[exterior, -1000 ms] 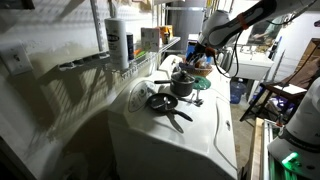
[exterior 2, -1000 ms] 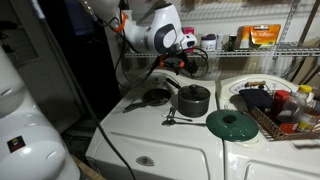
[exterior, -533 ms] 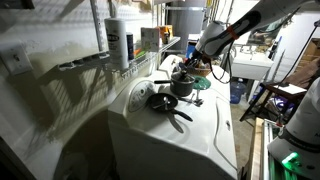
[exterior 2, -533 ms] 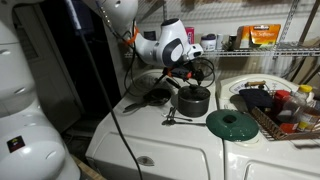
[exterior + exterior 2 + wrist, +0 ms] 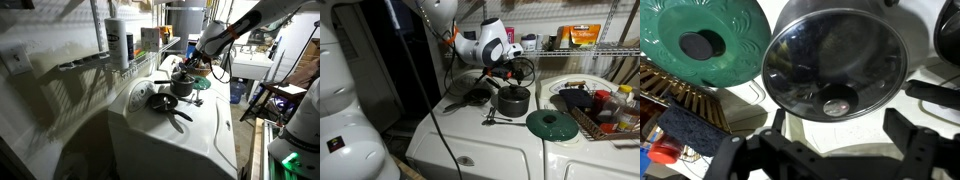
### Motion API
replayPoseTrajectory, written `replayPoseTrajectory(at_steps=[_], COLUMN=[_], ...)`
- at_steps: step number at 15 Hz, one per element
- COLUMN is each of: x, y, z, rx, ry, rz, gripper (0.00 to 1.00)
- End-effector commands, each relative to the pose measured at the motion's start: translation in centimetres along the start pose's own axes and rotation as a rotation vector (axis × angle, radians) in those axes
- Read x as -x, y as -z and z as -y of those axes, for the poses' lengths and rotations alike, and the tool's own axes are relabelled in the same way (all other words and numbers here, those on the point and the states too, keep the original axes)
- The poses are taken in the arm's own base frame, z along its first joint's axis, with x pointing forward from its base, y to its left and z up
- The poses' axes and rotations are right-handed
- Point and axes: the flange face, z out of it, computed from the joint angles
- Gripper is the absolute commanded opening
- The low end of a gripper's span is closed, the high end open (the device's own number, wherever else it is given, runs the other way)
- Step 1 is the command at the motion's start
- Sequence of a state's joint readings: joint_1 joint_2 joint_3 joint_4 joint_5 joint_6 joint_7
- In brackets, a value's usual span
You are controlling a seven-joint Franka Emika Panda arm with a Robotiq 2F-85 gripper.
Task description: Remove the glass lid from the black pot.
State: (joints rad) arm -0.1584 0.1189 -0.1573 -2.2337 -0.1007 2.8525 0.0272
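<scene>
My gripper moves down around the dark knob (image 5: pixel 512 87) (image 5: pixel 837 100) and closes next, since the knob sits below it, midway between its open fingers.
The black pot (image 5: pixel 513 102) stands on the white appliance top, and it also shows in an exterior view (image 5: pixel 183 87). The glass lid (image 5: pixel 835 60) sits on it, with its dark knob (image 5: pixel 837 103) at the centre. In the wrist view the lid fills the middle of the frame. My gripper (image 5: pixel 840 150) is open, with both fingers higher than the knob, and it touches nothing. In both exterior views the gripper (image 5: pixel 509 74) (image 5: pixel 190 68) hangs just above the pot.
A green lid (image 5: pixel 553 124) (image 5: pixel 705 40) lies next to the pot. A flat black frying pan (image 5: pixel 475 97) (image 5: pixel 162 101) lies on the pot's other side. A metal utensil (image 5: pixel 495 118) lies in front. A wire basket (image 5: pixel 605 120) with bottles stands beyond the green lid.
The arm moved over the pot between one second and half a second ago, bringing the gripper above the lid. Since then nothing has visibly moved.
</scene>
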Motion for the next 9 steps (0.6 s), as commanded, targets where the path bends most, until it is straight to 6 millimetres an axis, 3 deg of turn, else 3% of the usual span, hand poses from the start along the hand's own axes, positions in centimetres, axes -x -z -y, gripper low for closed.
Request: replayPoseTrajectory(at_steps=[1,9], x=[-0.1,-0.1], y=[-0.8,-4.2], z=[0.3,1.7], rx=[-0.002,-0.011], ry=[0.002,0.023], rz=[-0.012,-0.079], gripper=[1.0,1.0])
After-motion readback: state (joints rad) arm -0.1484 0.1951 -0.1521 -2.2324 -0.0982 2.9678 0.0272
